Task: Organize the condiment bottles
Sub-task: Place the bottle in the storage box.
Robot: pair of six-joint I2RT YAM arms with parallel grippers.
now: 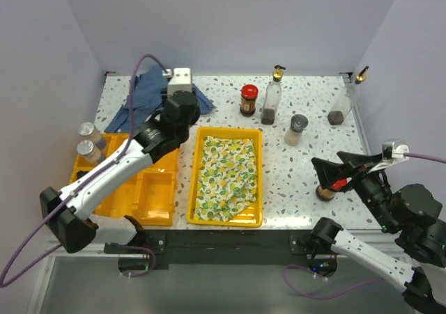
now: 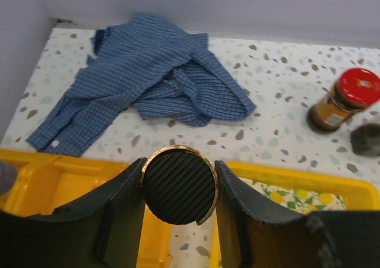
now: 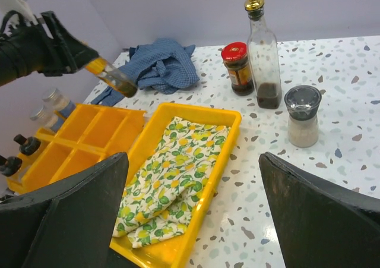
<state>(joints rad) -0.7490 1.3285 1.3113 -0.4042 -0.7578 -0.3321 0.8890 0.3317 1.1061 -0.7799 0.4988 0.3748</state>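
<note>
The glass bottle needs to go to the left in the top view and down into the back compartment beside the shakers with my left gripper, because that compartment is empty.
My left gripper (image 2: 180, 185) is shut on the black ribbed, gold-rimmed cap of a small glass bottle (image 3: 113, 78), held tilted above the gap between the two yellow trays. In the top view this gripper (image 1: 175, 122) hides the bottle. My right gripper (image 3: 193, 202) is open and empty at the right front (image 1: 333, 171), above a small brown bottle (image 1: 325, 191). A red-lidded jar (image 1: 249, 99), a glass bottle with a gold pourer (image 1: 272, 95), a grey-capped shaker (image 1: 296, 129) and another pourer bottle (image 1: 341, 106) stand on the table. Two shakers (image 1: 89, 141) stand at the divided tray's left.
A divided yellow tray (image 1: 132, 185) lies at the left. A second yellow tray (image 1: 258, 182) holds a lemon-print cloth (image 1: 224, 175). A crumpled blue checked shirt (image 1: 150, 95) lies at the back left. Walls close in the back and both sides.
</note>
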